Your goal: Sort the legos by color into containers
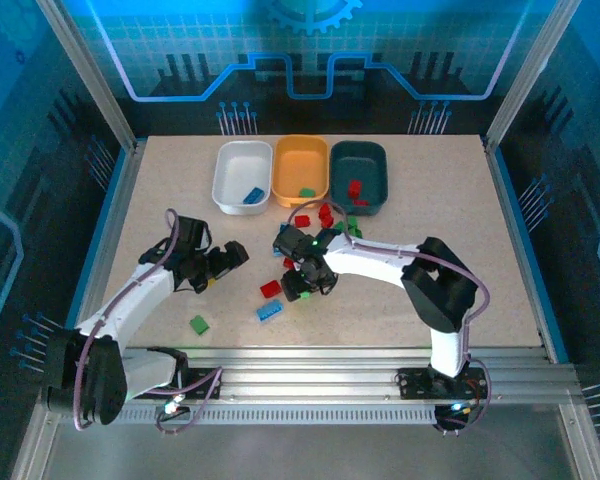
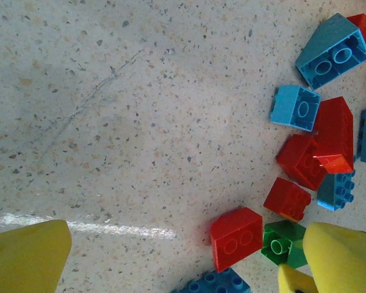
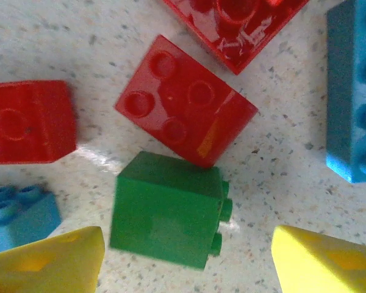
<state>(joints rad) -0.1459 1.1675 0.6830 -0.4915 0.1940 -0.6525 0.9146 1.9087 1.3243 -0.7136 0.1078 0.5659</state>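
The right gripper lowers next around the green brick lying on its side (image 1: 304, 295) (image 3: 168, 210), then closes, as the brick already sits between the two open yellow fingers.
At the back stand the containers: a white tray (image 1: 232, 172), an orange-yellow tray (image 1: 300, 160) and a dark teal tray (image 1: 363, 160). Loose legos lie mid-table. My right gripper (image 1: 302, 285) (image 3: 189, 238) hangs open over a green brick (image 3: 168, 210) that lies on its side on the table, with a gap to each yellow finger (image 3: 49, 262). A red brick (image 3: 183, 116) touches the green one's far side. My left gripper (image 1: 242, 254) (image 2: 183, 256) is wide open just left of the pile, holding nothing. A red brick (image 2: 236, 237) and a green brick (image 2: 282, 243) lie by its right finger (image 2: 341, 256).
The white tray holds a blue brick (image 1: 253, 195), the orange-yellow one a green brick (image 1: 306, 192), the teal one red bricks (image 1: 355, 190). A lone green brick (image 1: 199, 324) lies front left. A red brick (image 1: 271, 289) and a blue brick (image 1: 271, 311) lie by the right gripper.
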